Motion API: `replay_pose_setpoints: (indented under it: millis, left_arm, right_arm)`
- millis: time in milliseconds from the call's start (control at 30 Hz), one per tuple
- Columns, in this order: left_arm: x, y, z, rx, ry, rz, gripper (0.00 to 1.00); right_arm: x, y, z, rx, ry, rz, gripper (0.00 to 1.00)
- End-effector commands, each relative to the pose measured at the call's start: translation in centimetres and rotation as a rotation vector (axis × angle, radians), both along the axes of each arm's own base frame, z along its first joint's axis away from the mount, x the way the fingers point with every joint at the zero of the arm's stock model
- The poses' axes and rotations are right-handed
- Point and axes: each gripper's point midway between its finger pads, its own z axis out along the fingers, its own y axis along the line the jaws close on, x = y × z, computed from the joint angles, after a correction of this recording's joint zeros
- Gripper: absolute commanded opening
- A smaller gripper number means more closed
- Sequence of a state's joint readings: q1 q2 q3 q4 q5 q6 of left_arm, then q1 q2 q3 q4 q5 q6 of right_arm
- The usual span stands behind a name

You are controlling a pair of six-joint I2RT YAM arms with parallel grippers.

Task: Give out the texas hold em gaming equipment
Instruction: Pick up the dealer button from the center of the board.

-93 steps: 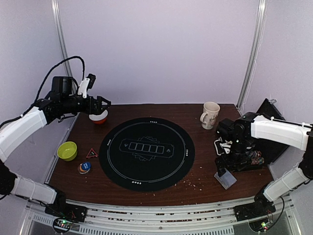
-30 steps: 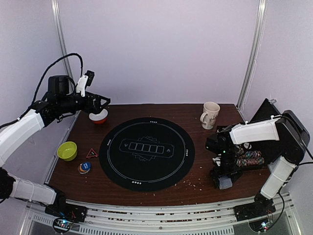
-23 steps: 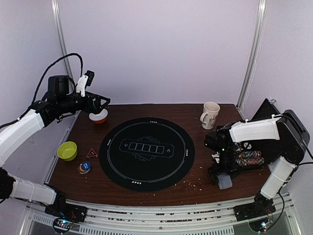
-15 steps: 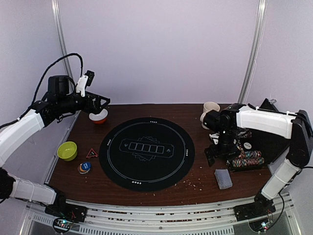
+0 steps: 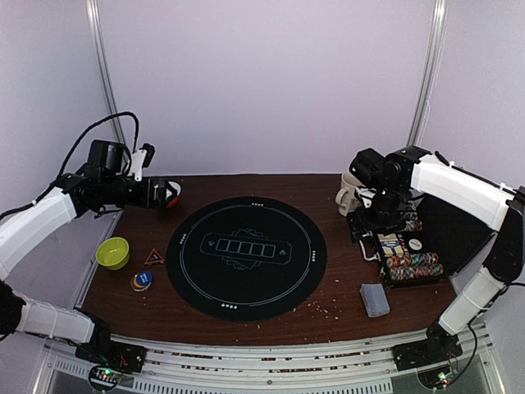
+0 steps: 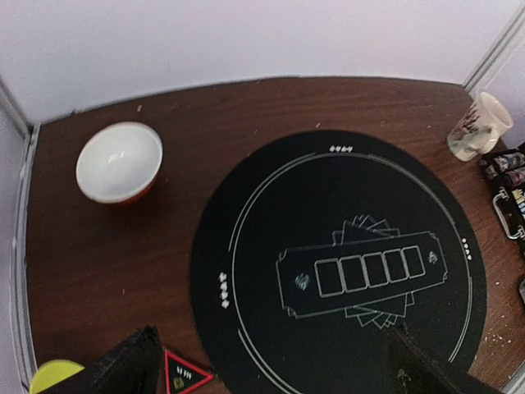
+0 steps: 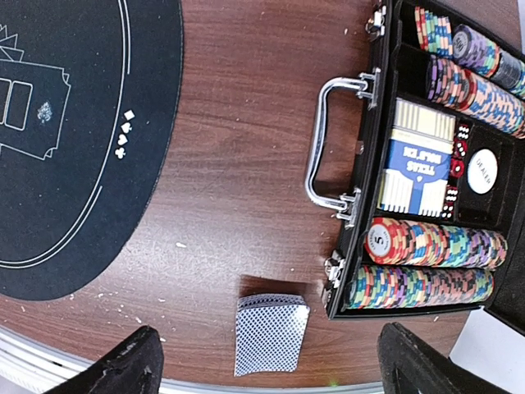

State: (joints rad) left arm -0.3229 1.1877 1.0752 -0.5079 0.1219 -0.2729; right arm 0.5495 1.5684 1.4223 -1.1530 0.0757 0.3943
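The blue disc lies uncovered on top, so the robot's left gripper will next move back and down beside the green bowl until its open fingers are on both sides of the blue disc's rim (image 5: pixel 143 278).
A deck of cards with blue-grey backs (image 5: pixel 375 299) (image 7: pixel 271 332) lies flat on the wood near the front right, beside an open black case (image 5: pixel 408 258) (image 7: pixel 385 205) holding rows of striped poker chips (image 7: pixel 426 246) and a boxed deck (image 7: pixel 417 168). My right gripper (image 5: pixel 382 220) (image 7: pixel 267 365) hangs high over the case's handle, open and holding nothing. Orange and blue discs (image 5: pixel 141 281) sit stacked at the front left. My left gripper (image 5: pixel 168 191) (image 6: pixel 271 373) hovers open and holding nothing over the back left.
A round black mat (image 5: pixel 246 256) (image 6: pixel 344 263) with five card outlines fills the middle. A white-and-orange bowl (image 6: pixel 119 160), green bowl (image 5: pixel 112 252) and red triangle (image 5: pixel 154 258) stand on the left. A mug (image 5: pixel 349 193) is behind the case. Crumbs dot the front.
My right gripper let go of the deck, leaving it on the table, then rose and swung back over the case. My left arm dropped slightly and drew back.
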Motion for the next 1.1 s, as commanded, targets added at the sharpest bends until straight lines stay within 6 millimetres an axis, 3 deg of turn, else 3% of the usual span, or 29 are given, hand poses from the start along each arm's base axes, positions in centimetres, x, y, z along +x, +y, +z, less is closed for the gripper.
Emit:
replay_pose_setpoints:
  millis: [0, 200, 367, 667, 900, 1067]
  left_arm:
    - [-3.3, 3.5, -6.3, 0.031, 0.243, 0.252, 0.98]
    - [-7.4, 7.9, -10.8, 0.135, 0.336, 0.512, 0.98]
    - [-10.2, 9.0, -15.8, 0.168, 0.482, 0.585, 0.98]
    - [-11.3, 9.2, -20.7, 0.184, 0.584, 0.649, 0.98]
    - [-10.9, 9.7, -23.6, 0.102, 0.619, 0.678, 0.98]
    - [-11.0, 9.3, -24.7, 0.075, 0.626, 0.665, 0.91]
  right_arm:
    - [0.7, -0.3, 0.8, -0.026, -0.030, 0.010, 0.93]
    - [1.0, 0.3, 0.7, -0.005, -0.038, 0.046, 0.93]
    - [1.0, 0.6, -0.1, -0.010, -0.019, 0.096, 0.92]
    - [0.2, 0.5, -1.2, -0.003, -0.011, 0.136, 0.92]
    - [0.1, 0.6, -1.8, -0.001, 0.001, 0.150, 0.92]
    - [0.3, 0.7, -1.7, 0.004, -0.006, 0.153, 0.91]
